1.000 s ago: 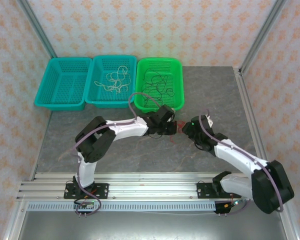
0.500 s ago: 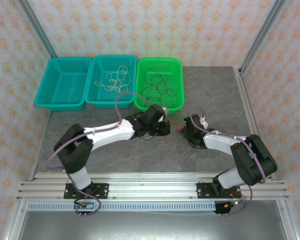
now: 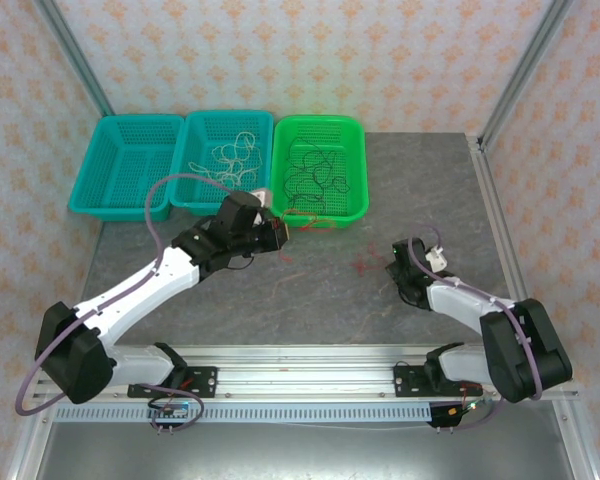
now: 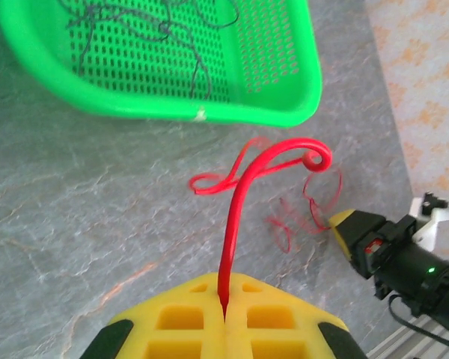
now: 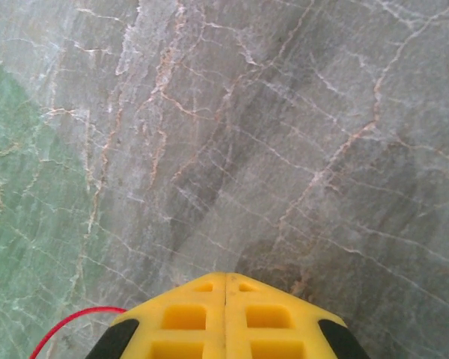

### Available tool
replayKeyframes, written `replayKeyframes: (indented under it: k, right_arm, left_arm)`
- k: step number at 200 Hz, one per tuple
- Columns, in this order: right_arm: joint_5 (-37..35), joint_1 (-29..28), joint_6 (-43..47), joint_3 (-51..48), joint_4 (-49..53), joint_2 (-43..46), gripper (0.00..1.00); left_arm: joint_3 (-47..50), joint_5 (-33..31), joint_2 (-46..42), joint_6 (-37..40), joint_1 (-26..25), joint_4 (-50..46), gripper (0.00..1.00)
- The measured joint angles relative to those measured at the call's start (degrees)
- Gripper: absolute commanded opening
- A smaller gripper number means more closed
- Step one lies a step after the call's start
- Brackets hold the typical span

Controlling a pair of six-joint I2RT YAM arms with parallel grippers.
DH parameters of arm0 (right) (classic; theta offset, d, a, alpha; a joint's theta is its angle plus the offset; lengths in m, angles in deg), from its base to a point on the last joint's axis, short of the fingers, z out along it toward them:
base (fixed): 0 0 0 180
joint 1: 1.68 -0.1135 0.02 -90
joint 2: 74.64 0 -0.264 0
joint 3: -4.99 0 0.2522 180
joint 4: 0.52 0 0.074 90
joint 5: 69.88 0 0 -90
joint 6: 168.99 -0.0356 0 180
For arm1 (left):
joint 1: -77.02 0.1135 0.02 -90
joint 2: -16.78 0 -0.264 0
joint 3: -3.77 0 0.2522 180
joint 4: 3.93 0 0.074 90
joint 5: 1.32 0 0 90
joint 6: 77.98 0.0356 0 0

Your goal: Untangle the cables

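I should lift the red cable outward with my left gripper over the only empty basket and let go.
My left gripper (image 4: 226,280) is shut on a red cable (image 4: 237,202) that rises from its yellow fingers and ends in a curl near the green basket (image 4: 284,112). In the top view the left gripper (image 3: 274,228) sits in front of the teal and green baskets, the red cable (image 3: 298,212) reaching toward the green one. More thin red cable trails from my right gripper's fingers; the left wrist view shows it beside the gripper (image 4: 357,233). The right gripper (image 5: 225,277) is shut just above bare table, a red wire (image 5: 63,323) passing at its left.
Three baskets stand at the back: an empty teal one (image 3: 95,190), a teal one (image 3: 195,130) with white cables (image 3: 227,155), and the green one (image 3: 355,130) with black cables (image 3: 315,170). Metal frame posts flank the table, and a rail (image 3: 300,360) runs along the near edge.
My left gripper has swung left and back, drawing one red cable away from the right gripper. The right gripper has pulled back to the right, leaving the other red cables between them.
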State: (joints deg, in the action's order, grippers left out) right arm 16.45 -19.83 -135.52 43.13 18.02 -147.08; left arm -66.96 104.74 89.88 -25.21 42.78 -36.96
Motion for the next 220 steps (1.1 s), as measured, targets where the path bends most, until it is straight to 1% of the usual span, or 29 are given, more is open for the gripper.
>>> replayKeyframes:
  k: [22,44,67,84,89,102,110,117,125,146,160,179,220]
  right_arm:
    - [-2.2,0.7,-0.1,1.1,4.4,1.2,0.00]
    - [-3.5,4.0,-0.5,1.1,7.6,5.8,0.00]
    - [-4.2,5.2,0.6,1.0,7.5,10.8,0.00]
    - [-2.6,5.2,2.0,1.0,6.0,11.0,0.00]
    - [-1.8,5.2,2.3,1.0,5.6,10.7,0.05]
    - [0.8,5.2,2.9,1.0,4.6,9.6,0.28]
    - [2.4,5.2,3.6,1.0,4.1,9.1,0.36]
    - [3.6,5.2,4.2,1.0,4.0,8.8,0.40]
    - [4.6,5.2,4.3,1.1,4.2,8.8,0.42]
    - [5.9,5.2,4.7,2.1,4.9,9.8,0.45]
    - [6.1,5.2,4.7,3.1,5.5,12.1,0.47]
    - [6.0,5.2,5.0,5.1,6.1,15.7,0.48]
    - [6.0,5.2,5.2,7.3,6.6,21.2,0.49]
  left_arm:
    - [1.3,-0.8,-0.2,0.8,0.1,-2.2,0.00]
    - [3.3,-2.2,-2.4,1.8,0.9,-4.7,0.00]
    - [3.8,-2.6,-4.8,4.2,1.4,-6.3,0.00]
    - [3.8,-1.3,-5.6,5.5,1.4,-6.1,0.00]
    - [3.8,-0.8,-5.6,5.8,1.4,-5.9,0.00]
    - [3.6,0.2,-5.6,6.3,1.4,-5.6,0.00]
    - [3.1,0.3,-5.6,6.6,1.4,-5.7,0.00]
    - [2.3,0.2,-5.6,7.0,1.4,-5.8,0.00]
    - [0.9,-0.2,-5.6,7.4,1.4,-6.0,0.00]
    - [-4.8,-2.6,-5.4,8.7,2.1,-6.6,0.00]
    - [-9.1,-3.9,-4.9,9.0,4.2,-6.5,0.00]
    - [-14.7,-5.4,-2.8,9.5,9.3,-5.8,0.00]
    - [-25.6,-5.6,6.2,9.7,25.0,-5.0,0.00]
